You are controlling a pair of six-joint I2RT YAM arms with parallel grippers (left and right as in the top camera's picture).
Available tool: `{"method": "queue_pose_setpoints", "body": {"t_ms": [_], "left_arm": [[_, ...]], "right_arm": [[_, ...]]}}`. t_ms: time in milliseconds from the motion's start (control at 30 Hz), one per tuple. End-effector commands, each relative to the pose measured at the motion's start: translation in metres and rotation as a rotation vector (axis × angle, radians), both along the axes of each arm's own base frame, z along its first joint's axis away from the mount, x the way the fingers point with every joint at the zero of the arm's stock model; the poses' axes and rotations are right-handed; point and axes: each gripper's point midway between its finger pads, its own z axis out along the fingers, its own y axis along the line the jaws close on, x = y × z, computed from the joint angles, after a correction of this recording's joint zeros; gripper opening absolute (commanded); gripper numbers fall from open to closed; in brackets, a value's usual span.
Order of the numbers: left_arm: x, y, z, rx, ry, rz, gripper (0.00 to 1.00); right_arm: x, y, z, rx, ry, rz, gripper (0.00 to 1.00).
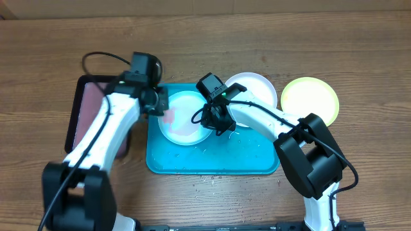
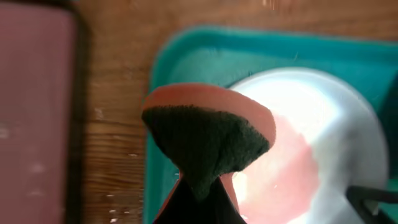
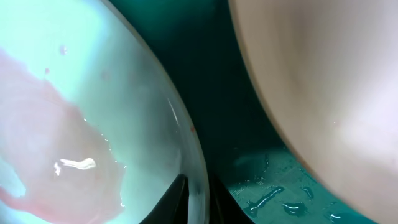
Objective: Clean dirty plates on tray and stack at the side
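Note:
The left gripper moves away from the blue plate [image 1: 186,119] next and down over the pinkish inside of the smaller dark tray beside the turquoise one.
The light blue plate [image 1: 186,119] lies on the left part of the turquoise tray [image 1: 250,160], with a pinkish-red smear on it [image 2: 280,168]. My left gripper [image 1: 164,110] is shut on a sponge [image 2: 208,134], dark scrubbing side up, held at the plate's left edge. My right gripper [image 1: 218,122] is shut on the blue plate's right rim [image 3: 198,186]. The white plate [image 1: 257,93] sits at the tray's back right corner, also in the right wrist view [image 3: 323,81]. The lime-green rimmed plate [image 1: 309,99] lies on the table right of the tray.
A smaller dark tray with pinkish inside [image 1: 90,112] stands left of the turquoise tray, partly under my left arm. Water drops lie on the turquoise tray floor [image 3: 273,199] and on the table in front of it [image 1: 205,183].

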Motion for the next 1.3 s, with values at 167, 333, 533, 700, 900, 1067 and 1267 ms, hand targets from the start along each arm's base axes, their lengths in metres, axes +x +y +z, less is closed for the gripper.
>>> {"method": "queue_pose_setpoints", "body": {"t_ms": [167,333,533,700,900,1067,1267], "left_arm": [[0.004,0.072,0.009,0.048,-0.007,0.105,0.04],[0.005,0.102,-0.002,0.081,0.018,0.101,0.04],[0.013,0.116,-0.021,0.105,0.031,0.068,0.04],[0.018,0.118,-0.043,0.112,0.063,0.045,0.04],[0.019,0.125,-0.060,0.145,0.092,0.057,0.07],[0.015,0.130,-0.064,0.170,0.116,0.065,0.50],[0.003,0.129,-0.067,0.172,0.168,0.066,0.63]], "right_arm": [[-0.016,0.001,-0.016,0.006,0.070,0.021,0.04],[-0.004,0.005,0.003,0.012,0.000,0.065,0.04],[0.018,-0.015,0.052,-0.090,-0.186,0.073,0.04],[0.027,-0.032,0.093,-0.200,-0.345,0.125,0.04],[0.030,-0.051,0.117,-0.421,-0.478,0.206,0.04],[0.026,-0.047,0.134,-0.563,-0.589,0.233,0.04],[0.018,-0.033,0.164,-0.721,-0.772,0.256,0.04]]}}
